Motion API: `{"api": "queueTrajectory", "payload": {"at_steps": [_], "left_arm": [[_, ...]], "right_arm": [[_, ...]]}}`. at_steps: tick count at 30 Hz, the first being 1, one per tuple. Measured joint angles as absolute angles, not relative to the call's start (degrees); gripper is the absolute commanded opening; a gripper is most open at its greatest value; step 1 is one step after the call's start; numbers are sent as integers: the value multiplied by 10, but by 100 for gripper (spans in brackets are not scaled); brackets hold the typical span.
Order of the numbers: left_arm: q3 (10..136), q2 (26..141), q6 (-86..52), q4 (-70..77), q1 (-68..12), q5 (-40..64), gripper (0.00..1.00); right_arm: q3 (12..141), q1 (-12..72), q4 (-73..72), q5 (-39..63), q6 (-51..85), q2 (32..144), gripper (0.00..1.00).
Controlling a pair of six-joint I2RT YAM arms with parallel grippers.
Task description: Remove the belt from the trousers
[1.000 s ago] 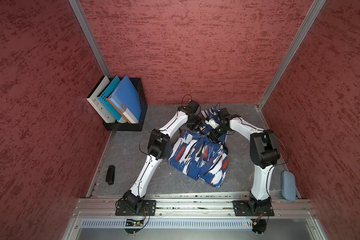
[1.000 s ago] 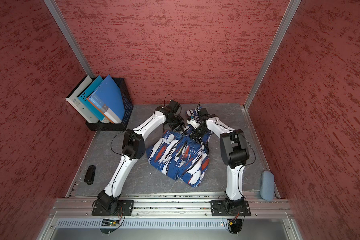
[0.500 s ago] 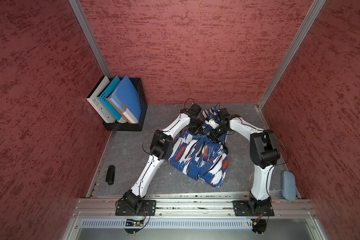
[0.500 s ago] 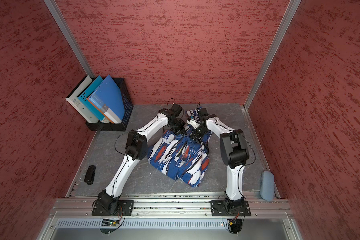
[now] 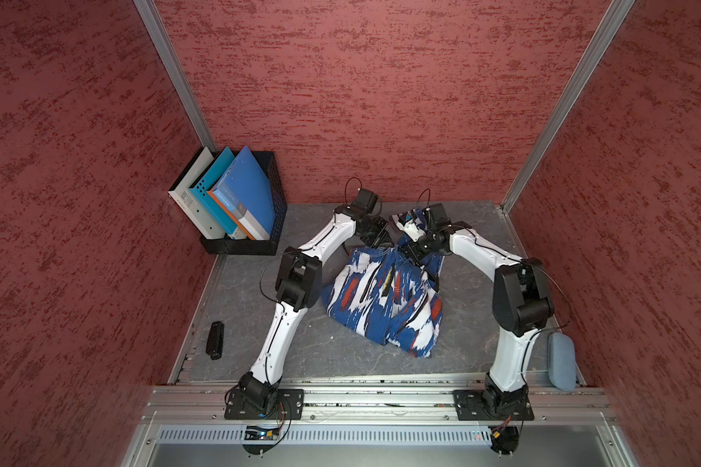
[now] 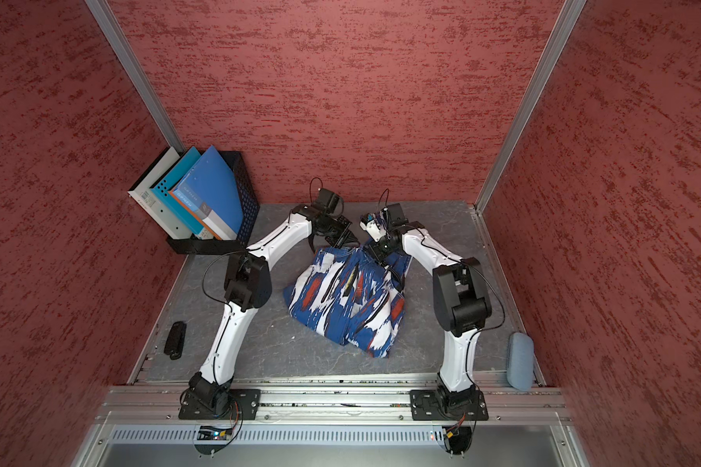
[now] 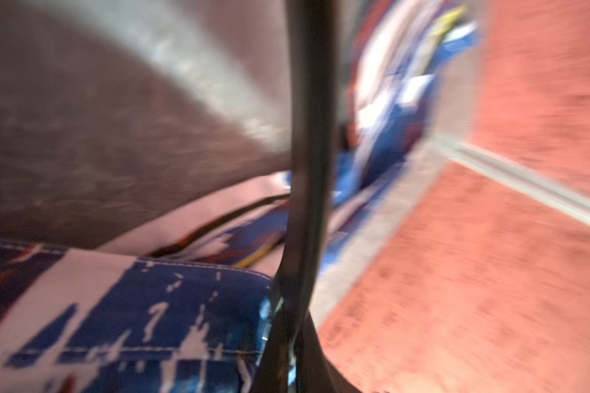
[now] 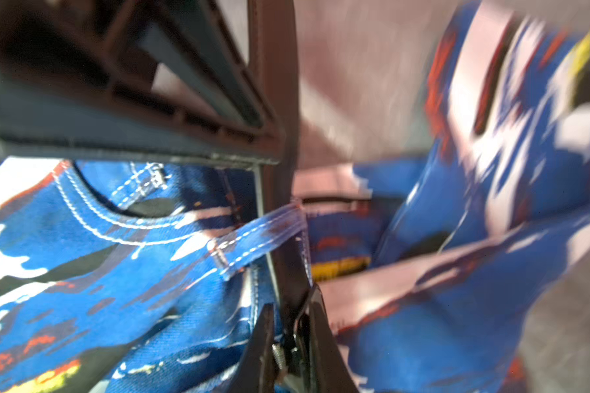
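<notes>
My right gripper holds the belt, so my left gripper should next pull the belt (image 7: 309,136) up and to the left, toward the binders.
The trousers (image 5: 385,299) (image 6: 340,299), printed blue, white and red-orange, lie crumpled mid-table with the waistband toward the back wall. Both grippers meet at that waistband. My left gripper (image 5: 377,242) (image 7: 292,326) is shut on the belt (image 7: 309,136), a black strap that runs straight out from its jaws. My right gripper (image 5: 407,252) (image 8: 288,320) is shut on the belt (image 8: 275,102) too, where it passes through a stitched belt loop (image 8: 259,234). In both top views the arms and cloth hide most of the belt.
A black file rack (image 5: 239,202) with blue and white folders stands at the back left. A short black bar (image 5: 215,339) lies near the left edge. A grey-blue pouch (image 5: 561,360) rests at the front right. The back wall is close behind the grippers.
My left gripper has closed on the belt. The left arm shifted slightly right, then back left. The right arm has risen slightly.
</notes>
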State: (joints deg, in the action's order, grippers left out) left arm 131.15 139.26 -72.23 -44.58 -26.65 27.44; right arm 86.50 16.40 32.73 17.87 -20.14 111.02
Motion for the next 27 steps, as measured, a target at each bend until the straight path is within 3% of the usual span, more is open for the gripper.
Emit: {"api": "queueTrajectory", "payload": {"at_steps": [12, 21, 27], "left_arm": [[1309, 1355, -764, -414, -213, 344, 0], [1226, 1279, -809, -351, -125, 491, 0], [1177, 1194, -885, -147, 37, 463, 0]], "right_arm": [[896, 175, 259, 183, -200, 1106, 0], [926, 201, 197, 211, -199, 1108, 0], [885, 157, 350, 137, -199, 1141, 0]]}}
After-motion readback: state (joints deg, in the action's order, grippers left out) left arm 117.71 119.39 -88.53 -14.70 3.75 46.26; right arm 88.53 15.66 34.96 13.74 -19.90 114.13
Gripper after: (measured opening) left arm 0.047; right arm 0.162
